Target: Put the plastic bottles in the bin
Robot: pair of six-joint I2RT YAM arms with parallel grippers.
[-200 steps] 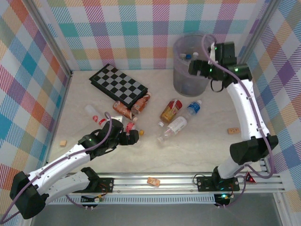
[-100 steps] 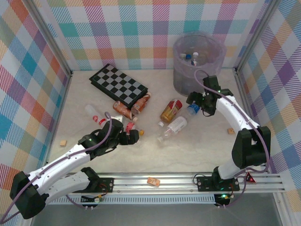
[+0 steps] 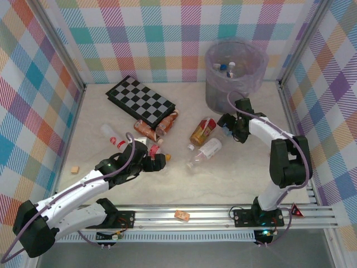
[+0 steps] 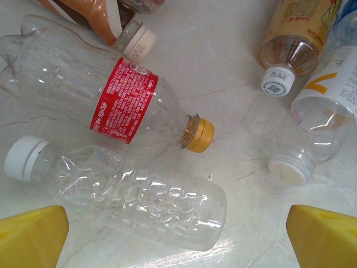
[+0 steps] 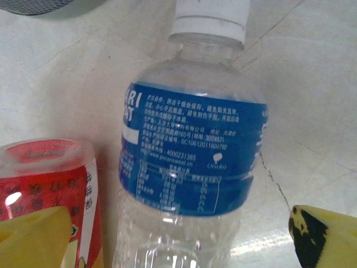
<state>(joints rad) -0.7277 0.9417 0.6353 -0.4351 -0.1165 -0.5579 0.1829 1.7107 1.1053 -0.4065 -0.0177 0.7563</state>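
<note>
My right gripper already has the bottle between its fingers, so next I should lower it over the blue label [image 5: 189, 151] and then close its fingers.
Several plastic bottles lie on the table. In the right wrist view a blue-label bottle [image 5: 192, 151] with a white cap lies between the yellow fingers of my right gripper [image 5: 178, 240], which is open and straddles it. From above, this gripper [image 3: 227, 127] is low on the table in front of the bin [image 3: 234, 84], a pale-purple bucket with bottles inside. My left gripper [image 4: 178, 240] is open over a clear, label-free bottle [image 4: 128, 198] with a white cap. A red-label bottle [image 4: 125, 100] with a yellow cap lies just beyond it. The left gripper [image 3: 160, 160] sits left of centre.
A checkerboard [image 3: 140, 100] lies at the back left, with orange-brown bottles [image 3: 156, 128] along its near edge. An orange-label bottle [image 3: 202, 131] and a white-label bottle [image 3: 205, 151] lie mid-table. A small tan cube [image 3: 74, 168] rests near the left wall.
My right arm has come down from the bin's rim to the table and now sits open over the blue-label bottle. The left arm has barely moved.
</note>
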